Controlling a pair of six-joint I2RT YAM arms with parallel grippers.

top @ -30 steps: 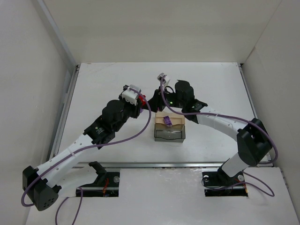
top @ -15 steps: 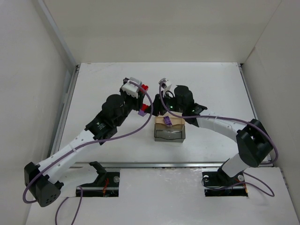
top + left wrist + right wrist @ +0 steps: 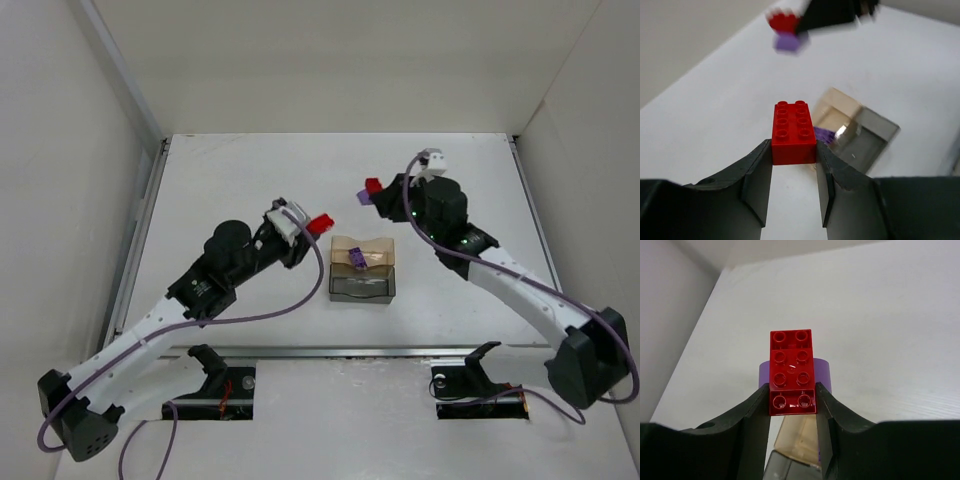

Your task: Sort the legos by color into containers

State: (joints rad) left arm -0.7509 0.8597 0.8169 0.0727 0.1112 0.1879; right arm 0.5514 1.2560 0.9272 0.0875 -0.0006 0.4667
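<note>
I should move my left gripper back and down over the smoky grey tray [image 3: 362, 287] [image 3: 864, 142] to let go of the red brick, since that tray is empty beside the purple brick's tray.
My left gripper [image 3: 318, 224] is shut on a red brick [image 3: 323, 221], held above the table left of the trays; it also shows in the left wrist view [image 3: 794, 132]. My right gripper [image 3: 378, 194] is shut on another red brick [image 3: 373, 186] with a purple piece [image 3: 366, 198] stuck under it, beyond the trays; both show in the right wrist view, the brick [image 3: 792, 370] and the purple piece [image 3: 822, 374]. The tan-orange tray [image 3: 375, 244] holds a purple brick [image 3: 357, 258]. The smoky grey tray [image 3: 362, 287] adjoins it on the near side.
White walls enclose the table on the left, back and right. A metal rail [image 3: 400, 351] runs along the near edge above the arm bases. The trays stand mid-table between the two arms.
The grippers were together beside the trays' far left corner. They have pulled apart: the left came a little to the front with a red brick, the right swung back and right with its red-and-purple piece.
</note>
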